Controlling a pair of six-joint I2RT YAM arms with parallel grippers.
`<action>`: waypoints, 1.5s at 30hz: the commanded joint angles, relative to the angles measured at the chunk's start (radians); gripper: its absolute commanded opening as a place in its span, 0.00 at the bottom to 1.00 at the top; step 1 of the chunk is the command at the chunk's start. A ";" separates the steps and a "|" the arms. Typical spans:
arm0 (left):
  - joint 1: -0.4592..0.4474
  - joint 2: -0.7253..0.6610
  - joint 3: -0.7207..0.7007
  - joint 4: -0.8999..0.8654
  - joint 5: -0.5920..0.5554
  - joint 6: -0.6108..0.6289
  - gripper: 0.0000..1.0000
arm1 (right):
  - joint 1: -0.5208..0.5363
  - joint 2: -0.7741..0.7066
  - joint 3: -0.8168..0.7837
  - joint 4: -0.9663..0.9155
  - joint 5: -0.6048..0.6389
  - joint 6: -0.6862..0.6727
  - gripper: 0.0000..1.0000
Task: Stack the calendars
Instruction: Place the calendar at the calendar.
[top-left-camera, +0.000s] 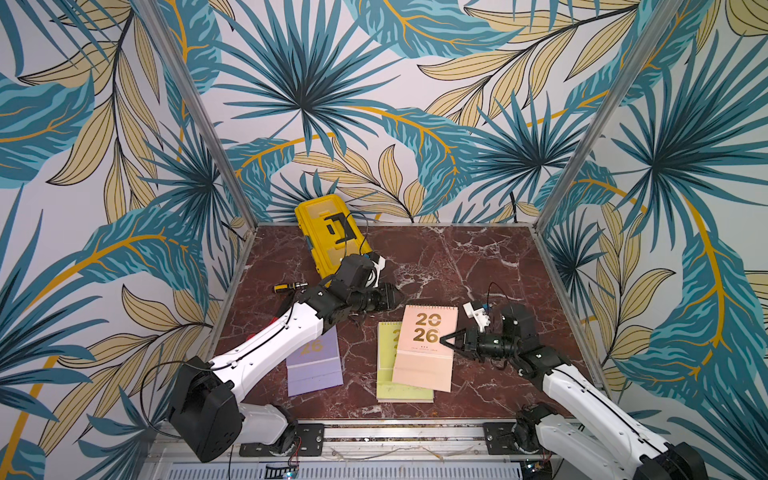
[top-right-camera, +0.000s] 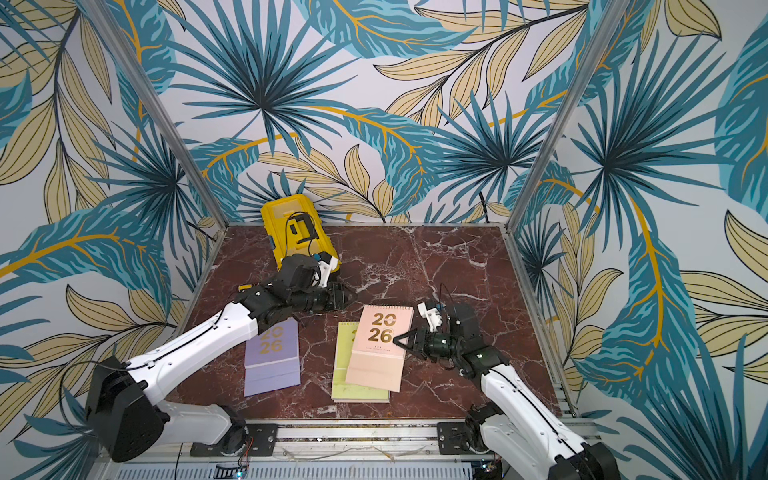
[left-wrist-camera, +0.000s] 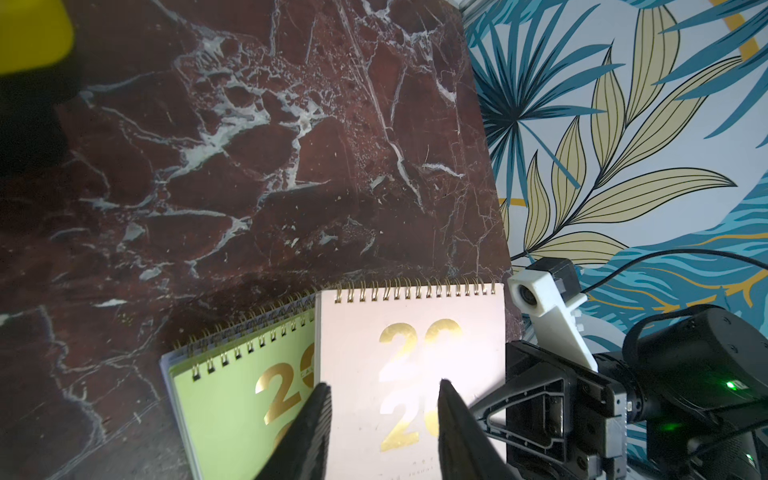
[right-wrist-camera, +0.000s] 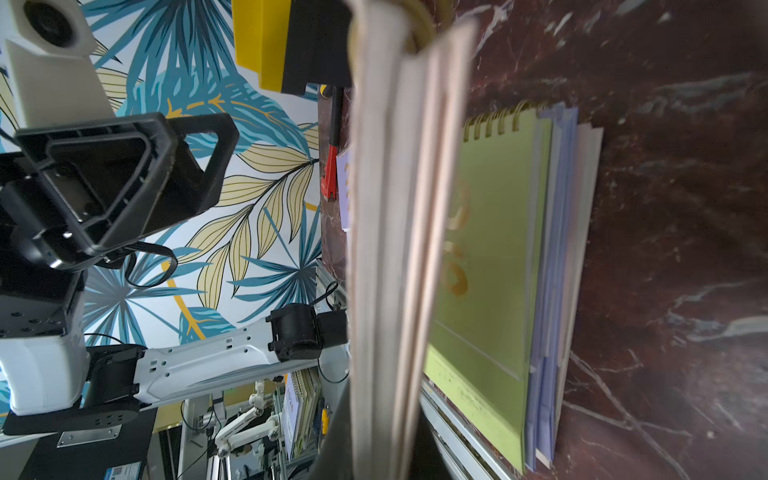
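My right gripper will next move toward the lone lilac calendar, lower the peach calendar onto the lime green calendar (top-left-camera: 388, 374) (right-wrist-camera: 489, 264) and let go, because that one sticks out that way below.
A pale peach calendar (top-left-camera: 424, 349) (top-right-camera: 376, 349) hangs tilted above the table, with my right gripper (top-left-camera: 442, 340) (top-right-camera: 395, 340) shut on its right edge. In the right wrist view this peach calendar (right-wrist-camera: 399, 208) is seen edge-on between the jaws of that gripper (right-wrist-camera: 382, 436). Partly under it lies a lime green calendar (top-left-camera: 388, 374) (left-wrist-camera: 232, 403) on top of a pile; lilac and pale ones (right-wrist-camera: 552, 249) show beneath. A lilac calendar (top-left-camera: 316, 370) (top-right-camera: 272, 365) lies alone to the left, half under my left arm. My left gripper (top-left-camera: 397, 297) (left-wrist-camera: 384, 384) is open just beyond the peach calendar's (left-wrist-camera: 411, 345) spiral edge, holding nothing.
A yellow toolbox (top-left-camera: 328, 237) stands at the back left against the wall. A screwdriver (top-left-camera: 289, 286) lies by the left edge near my left arm. Metal frame posts and patterned walls close in the marble table (top-left-camera: 478, 266) on three sides.
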 joint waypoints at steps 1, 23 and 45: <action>-0.003 -0.047 -0.068 0.029 -0.010 -0.024 0.44 | 0.045 0.006 -0.010 0.152 -0.056 0.002 0.00; 0.000 -0.150 -0.267 0.071 -0.029 -0.083 0.47 | 0.124 0.368 -0.034 0.518 -0.132 0.005 0.00; 0.000 -0.112 -0.298 0.096 -0.024 -0.086 0.48 | 0.125 0.433 -0.051 0.405 -0.033 -0.098 0.08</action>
